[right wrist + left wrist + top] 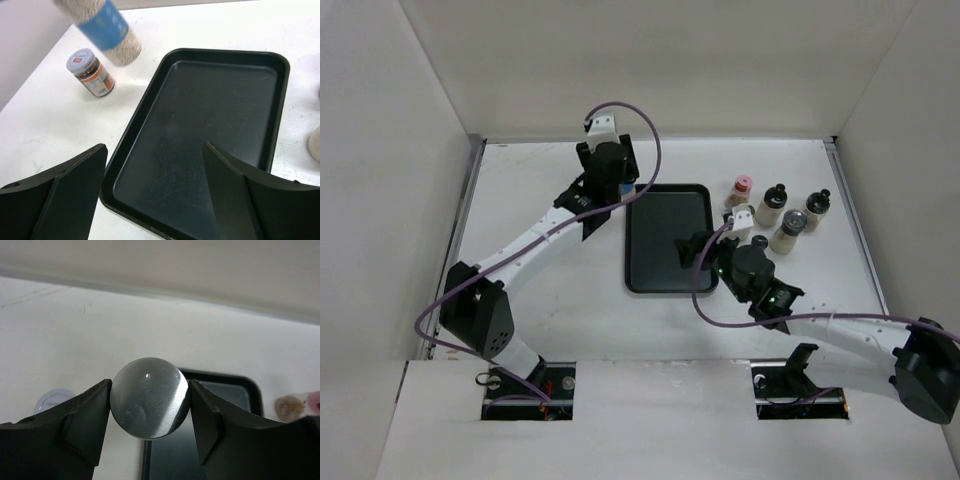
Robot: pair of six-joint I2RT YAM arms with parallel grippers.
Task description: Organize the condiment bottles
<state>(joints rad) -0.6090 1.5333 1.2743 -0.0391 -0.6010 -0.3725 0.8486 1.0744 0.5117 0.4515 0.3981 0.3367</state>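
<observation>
The black tray is empty, so my left gripper will next move the bottle over the tray's far corner nearest the jar and then down.
My left gripper [612, 180] is shut on the silver cap [150, 397] of a blue-labelled bottle [106, 25]. It holds the bottle tilted in the air over the table, just left of the black tray [660, 262]. In the top view the gripper hides most of the bottle. My right gripper [154, 150] is open and empty, hovering over the near part of the tray [215, 110]. A small brown jar with a silver lid [91, 72] stands on the table left of the tray. A pink-capped bottle [741, 190] and several black-capped bottles [772, 205] stand right of the tray.
The tray [225, 390] holds nothing. White walls enclose the table at the back and both sides. The bottles to the right stand close together, near my right gripper [700, 250]. A beige bottle edge [315, 145] shows at the right of the right wrist view.
</observation>
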